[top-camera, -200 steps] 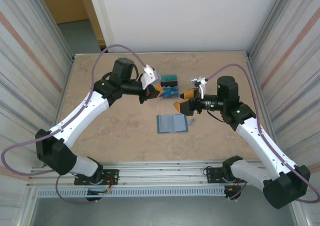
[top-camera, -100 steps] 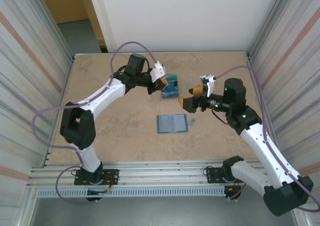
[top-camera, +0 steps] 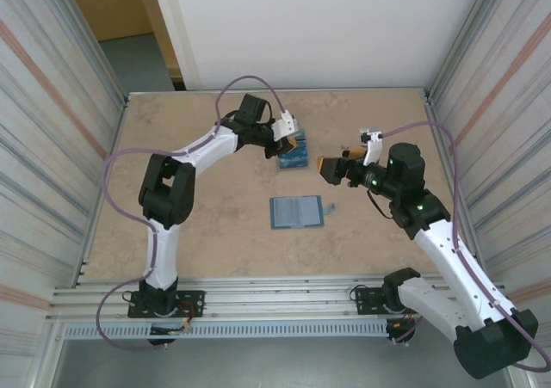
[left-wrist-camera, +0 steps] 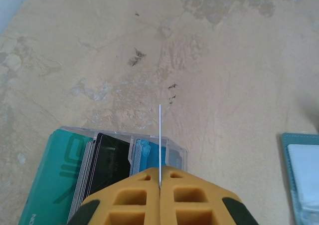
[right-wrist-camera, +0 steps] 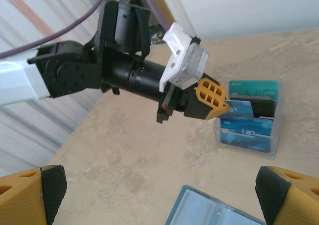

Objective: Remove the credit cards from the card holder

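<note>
The blue credit card should go down into the clear tray's blue section next, carried by my left gripper. Matching blue cards already stand in that section.
The card holder (top-camera: 296, 212) lies open and flat at the table's middle, pale pockets up; its teal edge shows in the left wrist view (left-wrist-camera: 300, 177) and the right wrist view (right-wrist-camera: 214, 210). My left gripper (top-camera: 294, 144) is shut on a blue credit card (right-wrist-camera: 241, 110), seen edge-on as a thin line (left-wrist-camera: 159, 135). It holds that card just over a clear tray (top-camera: 293, 158) where teal (left-wrist-camera: 55, 177), black (left-wrist-camera: 107, 160) and blue (left-wrist-camera: 142, 152) credit cards stand on edge. My right gripper (top-camera: 327, 166) stands wide open with nothing in it, to the right of the tray and beyond the holder.
A small pale slip (top-camera: 332, 207) lies just right of the holder. Corrugated metal walls close in the table's left (top-camera: 52, 147) and right (top-camera: 504, 130) sides, and a white wall (top-camera: 318, 27) stands behind. Bare table (top-camera: 198, 224) stretches left of the holder.
My left arm has stretched back and to the right, carrying the card to the tray. My right gripper has opened wider and drawn back to the right, away from the holder.
</note>
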### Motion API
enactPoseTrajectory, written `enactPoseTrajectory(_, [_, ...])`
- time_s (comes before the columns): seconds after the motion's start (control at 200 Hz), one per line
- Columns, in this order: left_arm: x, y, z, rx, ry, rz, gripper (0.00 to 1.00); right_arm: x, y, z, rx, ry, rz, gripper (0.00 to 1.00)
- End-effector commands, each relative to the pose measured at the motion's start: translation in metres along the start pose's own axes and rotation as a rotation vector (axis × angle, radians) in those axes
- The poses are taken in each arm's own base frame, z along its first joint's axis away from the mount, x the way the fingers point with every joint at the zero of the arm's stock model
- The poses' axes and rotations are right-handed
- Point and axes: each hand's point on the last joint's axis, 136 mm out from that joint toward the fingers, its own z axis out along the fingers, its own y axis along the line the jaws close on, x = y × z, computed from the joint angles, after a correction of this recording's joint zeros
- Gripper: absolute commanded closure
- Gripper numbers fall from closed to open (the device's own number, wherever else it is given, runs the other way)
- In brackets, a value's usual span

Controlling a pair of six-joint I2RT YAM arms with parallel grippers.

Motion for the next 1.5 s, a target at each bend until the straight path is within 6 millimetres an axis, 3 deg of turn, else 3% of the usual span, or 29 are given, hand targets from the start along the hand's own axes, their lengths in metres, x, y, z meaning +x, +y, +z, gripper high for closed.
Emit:
enactPoseTrajectory(0.0, [-0.003, 0.013, 0.007, -0.021, -0.019, 0.058, 1.00, -0.008, -0.013, -0.004, 0.075, -0.046, 0.031, 0.01])
enactPoseTrajectory(0.416, [0.014, 0.020, 0.024, 0.008, -0.019, 0.032, 1.00, 0.001, -0.031, -0.004, 0.169, -0.009, 0.042, 0.01])
enactPoseTrajectory(1.007, [0.031, 0.008, 0.034, 0.067, -0.002, -0.018, 1.00, 0.004, -0.038, -0.006, 0.212, 0.003, 0.055, 0.01])
enactPoseTrajectory(1.163, [0.028, 0.010, 0.032, 0.056, -0.004, -0.022, 0.78, 0.008, -0.047, -0.001, 0.249, 0.026, 0.081, 0.01])
enactPoseTrajectory(1.493, [0.003, 0.011, 0.010, 0.015, -0.037, 0.003, 0.75, 0.021, -0.058, 0.011, 0.290, 0.103, 0.115, 0.01])
